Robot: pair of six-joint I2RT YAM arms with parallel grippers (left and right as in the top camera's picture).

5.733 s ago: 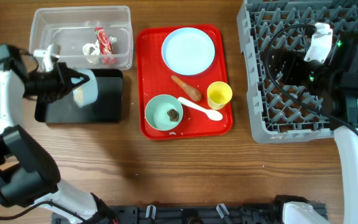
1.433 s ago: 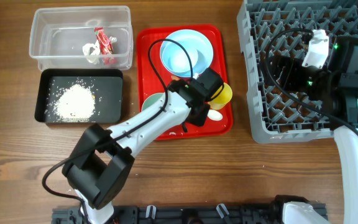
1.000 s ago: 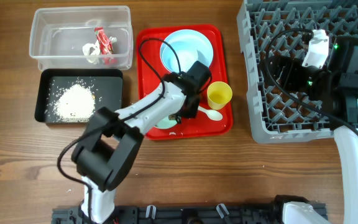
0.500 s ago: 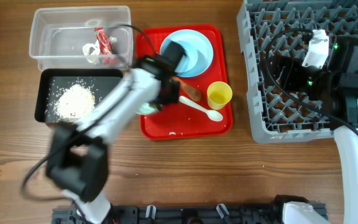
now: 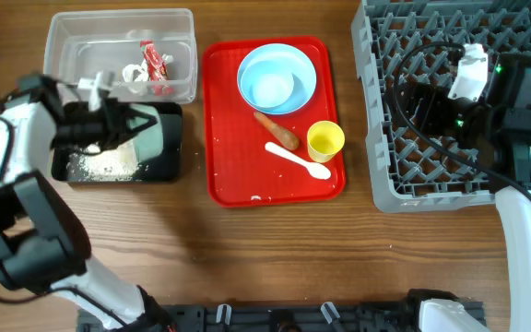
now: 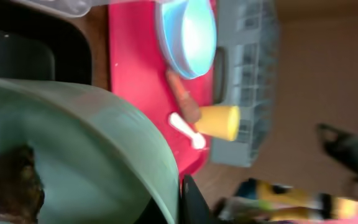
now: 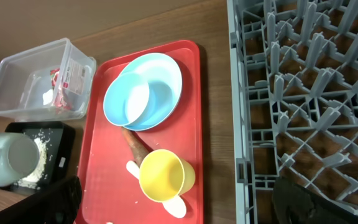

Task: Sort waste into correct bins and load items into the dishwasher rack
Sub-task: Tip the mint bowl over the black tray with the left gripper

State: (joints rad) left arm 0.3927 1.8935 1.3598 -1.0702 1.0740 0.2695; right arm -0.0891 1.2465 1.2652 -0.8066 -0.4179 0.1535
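Observation:
Next, my left gripper should tip the mint green bowl further, then level and lower it onto the red tray (image 5: 243, 168) beside the white spoon, since dark food remains inside.
My left gripper (image 5: 125, 129) is shut on the rim of the mint green bowl (image 5: 147, 132), held tilted over the black tray (image 5: 169, 159), which holds white rice (image 5: 109, 161). In the left wrist view the bowl (image 6: 73, 143) fills the lower left of the frame with the dark food lump (image 6: 11, 186) inside. The clear tub (image 5: 72, 46) holds the wrapper (image 5: 155, 65) and crumpled paper (image 5: 135, 74). On the red tray (image 5: 238, 166) are the blue bowl (image 5: 273, 85) on the blue plate (image 5: 304, 69), the sausage stick (image 5: 277, 131), the yellow cup (image 5: 325, 141) and the white spoon (image 5: 298, 160). My right gripper (image 7: 182, 202) is open and empty above the rack (image 5: 413, 166).
The grey rack (image 7: 303, 93) fills the right side, its pegs bare. Cables run over the rack by the right arm. Bare wooden table lies in front of the trays. A few crumbs lie on the red tray's front edge.
My left gripper took the mint green bowl off the red tray and carried it left, over the black tray. The right arm has not moved.

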